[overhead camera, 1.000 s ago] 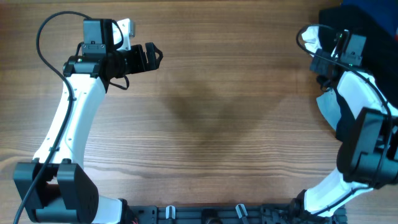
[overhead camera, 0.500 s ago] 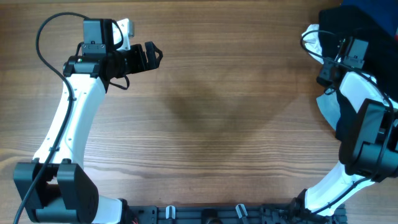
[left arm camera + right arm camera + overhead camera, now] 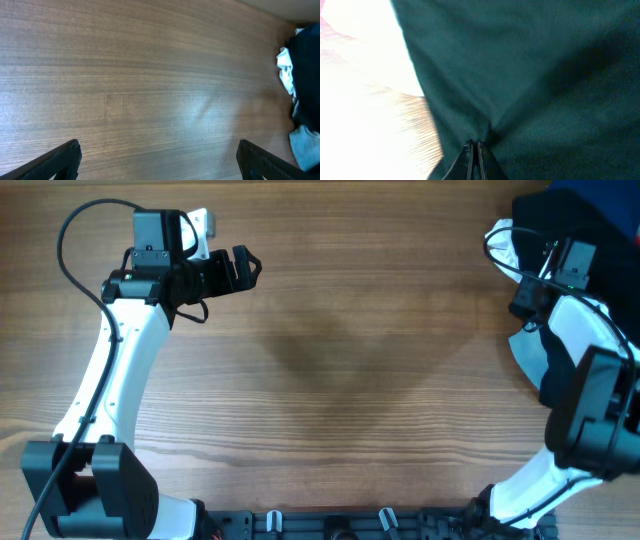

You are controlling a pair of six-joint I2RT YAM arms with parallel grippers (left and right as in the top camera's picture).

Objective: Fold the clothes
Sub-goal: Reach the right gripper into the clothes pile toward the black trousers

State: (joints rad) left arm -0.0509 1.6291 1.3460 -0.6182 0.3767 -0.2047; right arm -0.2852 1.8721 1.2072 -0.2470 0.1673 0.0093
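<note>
I will move my right gripper up and left in the overhead view, over bare wood (image 3: 470, 275) beside the white piece, and open its empty fingers in the open space next.
The clothes (image 3: 565, 215), a black soft garment, lie bunched at the table's far right corner, partly cut off by the frame edge. In the right wrist view the dark fabric (image 3: 530, 75) fills most of the picture. My right gripper (image 3: 474, 150) is shut with its tips against it, no fold held between them; in the overhead view that gripper (image 3: 524, 295) sits at the garment's near left edge. My left gripper (image 3: 246, 270) hovers open over bare wood at the far left, well away from the clothes. Its fingers (image 3: 55, 162) stand wide apart with nothing between them, and the clothes (image 3: 307, 75) show at that view's right edge.
A pale blue fabric piece (image 3: 530, 352) lies beside the right arm, and a white piece (image 3: 503, 242) sits at the black garment's left edge. Both also appear in the left wrist view, the white one (image 3: 285, 70) above the blue one (image 3: 302, 147). The wooden table (image 3: 350, 380) spreads between the arms.
My right gripper has gone from open to shut, without catching the black fabric, and shifted slightly to the right. The left arm has not moved.
</note>
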